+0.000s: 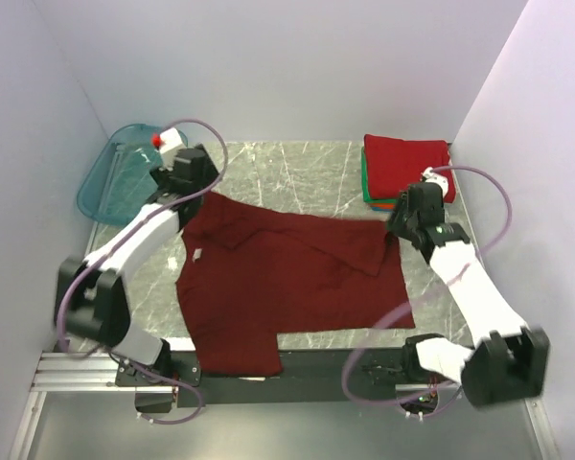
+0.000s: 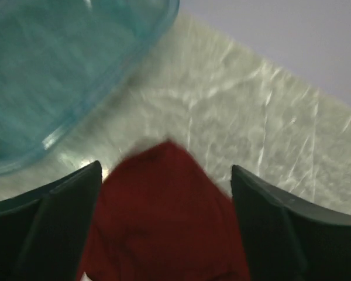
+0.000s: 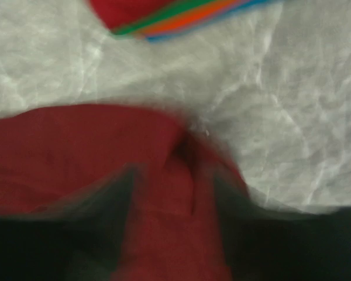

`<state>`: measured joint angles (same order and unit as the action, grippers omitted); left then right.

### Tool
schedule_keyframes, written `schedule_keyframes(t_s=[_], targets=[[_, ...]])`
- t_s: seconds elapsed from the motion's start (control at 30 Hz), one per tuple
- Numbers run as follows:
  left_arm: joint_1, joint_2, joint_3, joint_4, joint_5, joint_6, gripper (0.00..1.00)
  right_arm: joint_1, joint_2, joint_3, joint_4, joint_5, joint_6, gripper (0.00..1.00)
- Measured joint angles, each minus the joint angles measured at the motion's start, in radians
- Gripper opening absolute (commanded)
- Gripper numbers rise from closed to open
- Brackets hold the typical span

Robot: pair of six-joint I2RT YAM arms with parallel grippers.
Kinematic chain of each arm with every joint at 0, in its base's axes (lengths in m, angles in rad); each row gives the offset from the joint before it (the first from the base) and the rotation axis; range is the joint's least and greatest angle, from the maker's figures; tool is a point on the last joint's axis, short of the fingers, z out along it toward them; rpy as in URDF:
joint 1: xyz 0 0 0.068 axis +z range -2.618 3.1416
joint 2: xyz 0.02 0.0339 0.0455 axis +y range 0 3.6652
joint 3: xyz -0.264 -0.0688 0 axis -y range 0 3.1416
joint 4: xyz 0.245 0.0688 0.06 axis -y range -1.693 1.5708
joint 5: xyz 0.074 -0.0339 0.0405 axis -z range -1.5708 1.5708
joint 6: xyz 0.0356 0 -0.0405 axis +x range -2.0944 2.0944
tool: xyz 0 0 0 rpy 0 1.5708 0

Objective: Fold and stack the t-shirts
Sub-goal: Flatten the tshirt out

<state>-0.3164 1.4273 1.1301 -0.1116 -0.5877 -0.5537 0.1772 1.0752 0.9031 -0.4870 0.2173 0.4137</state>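
I will next move my left gripper back and down to close on the edge of the t-shirt's flap near the white label [image 1: 198,255], because that edge is below and back from the gripper.
A dark maroon t-shirt [image 1: 287,278] lies spread across the marble table, its far edge folded over toward the middle and a small white neck label [image 1: 198,255] showing at its left. My left gripper [image 1: 194,184] hovers over the shirt's far left corner [image 2: 164,222], jaws wide open [image 2: 165,170] on either side of the cloth. My right gripper [image 1: 400,222] is at the far right corner, its blurred fingers parted [image 3: 172,175] with maroon cloth [image 3: 76,146] lying between them. Folded t-shirts [image 1: 405,168] are stacked at the back right, bright red on top.
A translucent teal tub [image 1: 115,172] leans at the back left, close to my left gripper [image 2: 58,64]. The folded stack's green, orange and blue edges [image 3: 169,14] show just beyond my right gripper. Walls enclose the table on three sides.
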Motion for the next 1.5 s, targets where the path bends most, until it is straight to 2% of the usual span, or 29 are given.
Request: schedule_keyframes(t_s=[0.07,0.13,0.23,0.37,0.47,0.73,0.8,0.97,1.13,1.17,1.27,1.37,1.5], targets=[[0.004,0.092,0.012,-0.02,0.036,-0.041,0.99,-0.06,0.095,0.003,0.003,-0.032,-0.008,0.79],[0.004,0.137,0.025,-0.045,0.062,-0.061,0.99,-0.074,0.145,0.018,0.001,-0.053,-0.02,0.81],[0.004,0.122,0.029,-0.051,0.089,-0.077,0.99,-0.075,0.15,0.028,0.008,-0.087,-0.028,0.82],[0.005,0.019,0.005,-0.05,0.152,-0.106,0.99,-0.075,0.081,0.018,0.024,-0.137,-0.029,0.82],[0.005,-0.098,-0.079,-0.048,0.224,-0.143,0.99,-0.075,0.02,-0.03,0.054,-0.193,-0.021,0.82],[0.005,-0.32,-0.473,-0.097,0.435,-0.262,0.99,-0.075,-0.08,-0.271,0.077,-0.35,0.009,0.81],[0.004,-0.356,-0.53,-0.129,0.452,-0.281,1.0,-0.075,-0.119,-0.314,0.075,-0.37,0.017,0.82],[0.004,-0.425,-0.558,-0.155,0.452,-0.306,0.99,-0.075,-0.16,-0.362,0.086,-0.384,0.036,0.81],[0.01,-0.406,-0.554,-0.153,0.394,-0.314,0.87,-0.075,-0.144,-0.38,0.098,-0.384,0.047,0.81],[0.012,-0.385,-0.546,-0.149,0.381,-0.315,0.78,-0.075,-0.138,-0.38,0.102,-0.384,0.05,0.81],[0.027,-0.302,-0.505,-0.129,0.35,-0.324,0.63,-0.075,-0.127,-0.38,0.111,-0.384,0.051,0.81],[0.046,-0.209,-0.457,-0.093,0.333,-0.333,0.58,-0.075,-0.121,-0.38,0.114,-0.383,0.05,0.81],[0.06,-0.087,-0.382,-0.052,0.327,-0.337,0.57,-0.075,-0.109,-0.38,0.114,-0.383,0.05,0.81]])
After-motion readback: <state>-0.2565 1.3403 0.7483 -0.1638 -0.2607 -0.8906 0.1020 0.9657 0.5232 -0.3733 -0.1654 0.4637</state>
